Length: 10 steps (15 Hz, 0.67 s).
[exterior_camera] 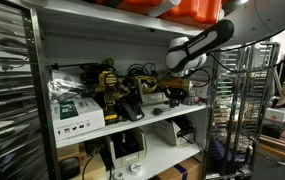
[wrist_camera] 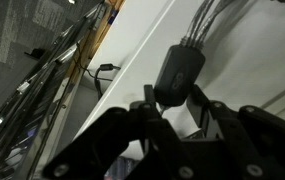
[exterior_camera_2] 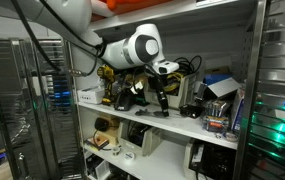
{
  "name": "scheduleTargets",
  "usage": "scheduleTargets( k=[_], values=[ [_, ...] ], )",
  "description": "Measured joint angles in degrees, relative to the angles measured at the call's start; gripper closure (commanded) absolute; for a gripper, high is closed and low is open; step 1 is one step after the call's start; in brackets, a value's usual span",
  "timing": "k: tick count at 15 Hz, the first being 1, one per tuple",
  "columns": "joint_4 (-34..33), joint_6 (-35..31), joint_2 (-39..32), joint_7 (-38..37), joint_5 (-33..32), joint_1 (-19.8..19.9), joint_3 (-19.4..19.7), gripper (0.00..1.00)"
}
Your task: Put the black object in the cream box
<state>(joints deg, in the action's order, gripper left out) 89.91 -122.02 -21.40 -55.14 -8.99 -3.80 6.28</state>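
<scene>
I should next lift my gripper, turn it and move it outward over the cream box's open top (exterior_camera: pixel 151 92) to release the black object, because the cream box stands outward of my gripper.
My gripper (exterior_camera: pixel 178 93) reaches into the middle shelf in both exterior views (exterior_camera_2: pixel 162 101). In the wrist view the black object (wrist_camera: pixel 179 72), a small black block with cables running from its far end, sits between my two fingertips (wrist_camera: pixel 174 100), which close on its sides. It hangs over a pale surface.
The shelf board (exterior_camera: pixel 132 125) (exterior_camera_2: pixel 197 124) is crowded with black and yellow tools (exterior_camera: pixel 110 88), tangled cables and a white box with green and black print (exterior_camera: pixel 77 112). Wire racks (exterior_camera: pixel 237 110) (exterior_camera_2: pixel 22 100) stand beside the shelf unit. More boxes sit on the lower shelf.
</scene>
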Motion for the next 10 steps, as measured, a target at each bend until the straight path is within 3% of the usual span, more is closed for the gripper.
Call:
scheduleTargets(
  k=[7,10],
  values=[
    [12.47,-17.43,8.85,-12.99,-4.39,-0.08,0.56,0.85],
    [15.89,-25.64,10.9,-19.84,-11.9,-0.53,0.6,0.85]
  ],
)
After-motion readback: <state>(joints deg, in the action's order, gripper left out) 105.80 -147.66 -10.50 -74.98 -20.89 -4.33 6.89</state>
